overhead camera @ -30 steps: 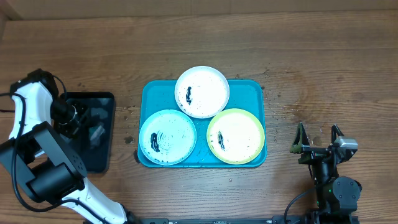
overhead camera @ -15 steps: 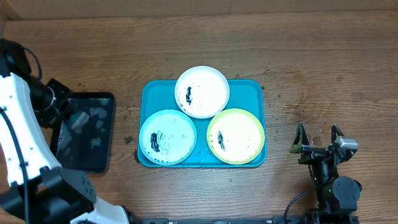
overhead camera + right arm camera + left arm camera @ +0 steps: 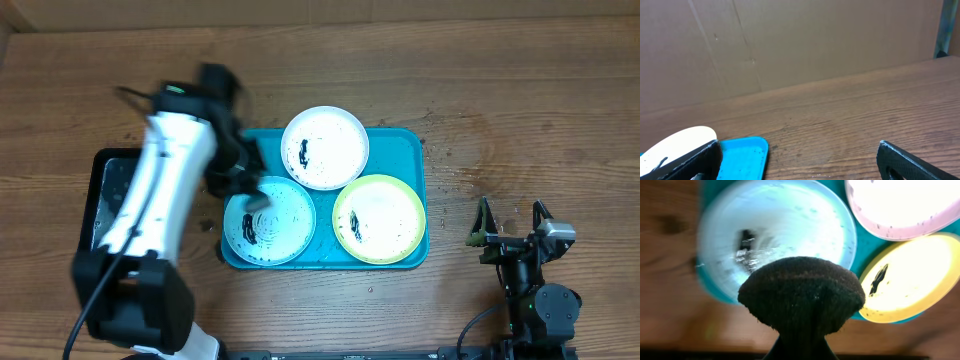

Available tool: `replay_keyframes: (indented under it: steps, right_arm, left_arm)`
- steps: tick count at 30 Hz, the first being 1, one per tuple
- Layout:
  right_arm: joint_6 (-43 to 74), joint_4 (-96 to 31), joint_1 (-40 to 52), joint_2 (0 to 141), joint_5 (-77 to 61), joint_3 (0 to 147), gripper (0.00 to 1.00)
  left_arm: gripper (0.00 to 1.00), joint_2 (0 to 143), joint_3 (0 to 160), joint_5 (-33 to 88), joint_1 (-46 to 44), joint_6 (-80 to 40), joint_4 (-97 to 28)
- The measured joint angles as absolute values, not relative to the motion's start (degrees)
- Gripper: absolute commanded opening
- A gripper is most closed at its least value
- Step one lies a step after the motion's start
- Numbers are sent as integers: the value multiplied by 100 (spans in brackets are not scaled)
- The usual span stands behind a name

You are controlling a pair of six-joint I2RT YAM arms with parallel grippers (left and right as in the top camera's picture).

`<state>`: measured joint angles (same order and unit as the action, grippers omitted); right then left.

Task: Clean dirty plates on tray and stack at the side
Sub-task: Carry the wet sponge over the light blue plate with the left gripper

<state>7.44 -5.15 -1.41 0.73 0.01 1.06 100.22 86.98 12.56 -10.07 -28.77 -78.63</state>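
My left gripper lowers to the right in the overhead view onto the light blue plate [image 3: 790, 225] beside its smear next, since the sponge still hangs above it.
Three smeared plates lie on the turquoise tray [image 3: 405, 145]: white [image 3: 325, 148] at the back, light blue [image 3: 280, 228] front left, yellow-green [image 3: 380, 218] front right. My left gripper [image 3: 240, 180] is shut on a dark fuzzy sponge [image 3: 802, 292] and hangs over the light blue plate's back left edge. The left wrist view shows the sponge just above the light blue plate [image 3: 790, 225] and its dark smear, with the white plate [image 3: 900, 200] and yellow-green plate [image 3: 910, 275] beside it. My right gripper [image 3: 512, 222] is open and empty, right of the tray.
A black rectangular tray [image 3: 105, 200] lies at the left, partly under my left arm. The right wrist view shows the turquoise tray's corner [image 3: 742, 155], the white plate's edge [image 3: 685, 137] and a cardboard wall behind the wooden table.
My left arm has swung from the black tray at the far left over to the light blue plate, with the sponge in it. The right arm and the plates have not moved.
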Motion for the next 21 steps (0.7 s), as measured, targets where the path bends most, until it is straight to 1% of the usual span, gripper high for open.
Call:
replay_keyframes:
  steps: [3,6,13,14,15,16,18,19,20,21]
  right_arm:
    - [742,-517,-141,73,1,106,100]
    - [744,-521,-141,73,1,106,100]
    - [742,-513,-141,73,1,106,100]
    - [740,-519,-141,73,-1,106,100]
    - [740,-515,-141,73,1,106,100]
    - [742,-517,-141,73,1,106,100]
    - [740,-517,-141,73,-1,106,100]
    - [740,-513,-141,73,1,106,100]
    - [744,-519,-141,73,1,106,100]
    - [742,-515,-141,73,1,106,100]
  left_arm:
    - [4,10053,8044,1212,-1559,-3022,-7022]
    - [4,10053,7494,906,-1920,-3262,-6215]
    - [4,10051,6521,327,-2064,-3658,-4956]
    - [12,10051,6364,287,-2062,-3693,-4727]
    - [30,10051,6239,266,-2064,-3717,-4576]
    - [43,10051,6134,257,-2064,-3732,-4445]
    - [60,10051,6010,242,-2064,-3758,-4327]
    - [66,10051,5990,237,-2064,-3767,-4313]
    - [75,10051,5981,270,-2064,-3726,-4276]
    - [79,10051,5981,325,-2062,-3618,-4226]
